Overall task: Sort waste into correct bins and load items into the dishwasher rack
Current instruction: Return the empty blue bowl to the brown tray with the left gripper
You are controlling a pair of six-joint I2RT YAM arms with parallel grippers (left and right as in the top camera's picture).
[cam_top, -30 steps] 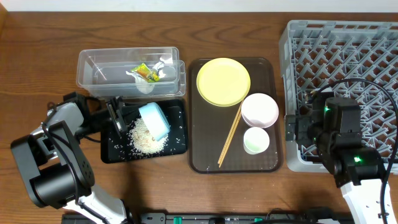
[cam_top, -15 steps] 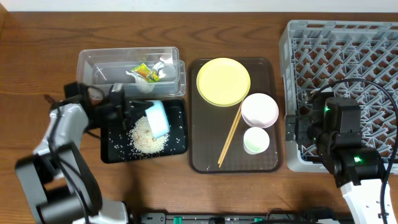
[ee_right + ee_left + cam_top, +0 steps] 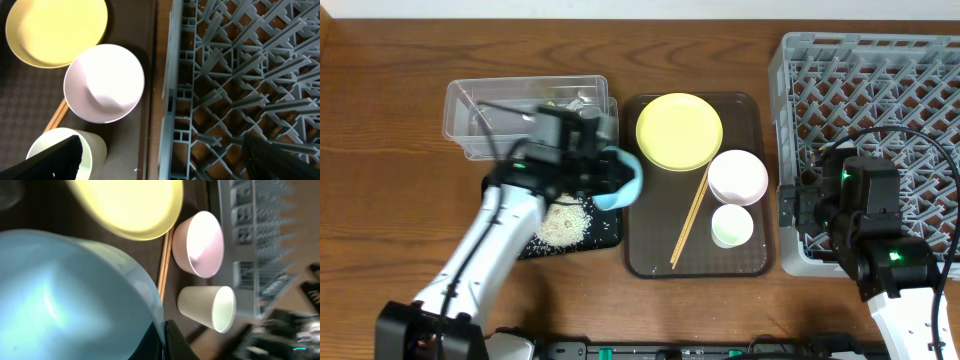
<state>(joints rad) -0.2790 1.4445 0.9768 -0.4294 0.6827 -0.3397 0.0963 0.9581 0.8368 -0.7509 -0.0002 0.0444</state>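
The brown tray has a bare patch point(image 3: 659, 212) next to the chopsticks, so I need to move my left gripper over it next, below the yellow plate in the overhead view, and go down.
My left gripper point(image 3: 603, 168) is shut on the rim of the light blue bowl point(image 3: 621, 182) and holds it above the gap between the black tray point(image 3: 605, 236) and the brown tray. In the left wrist view the bowl point(image 3: 65, 295) fills the left side, with the jaws point(image 3: 164, 341) pinching its rim. A heap of white rice point(image 3: 563, 223) lies in the black tray. The clear tub point(image 3: 480, 115) stands behind it; my arm mostly hides the wrapper. The yellow plate point(image 3: 679, 131), pink bowl point(image 3: 737, 177), white cup point(image 3: 731, 226) and chopsticks point(image 3: 690, 215) sit on the brown tray. My right gripper point(image 3: 165, 165) is open over the rack's left wall.
The grey dishwasher rack point(image 3: 880, 90) stands at the right with nothing in it. The brown serving tray point(image 3: 645, 255) lies between the bins and the rack. Loose rice grains are scattered over the black tray's floor.
My left arm has swung from the black tray's left side to the right, lifting the blue bowl off the rice toward the brown tray. The right arm has not moved.
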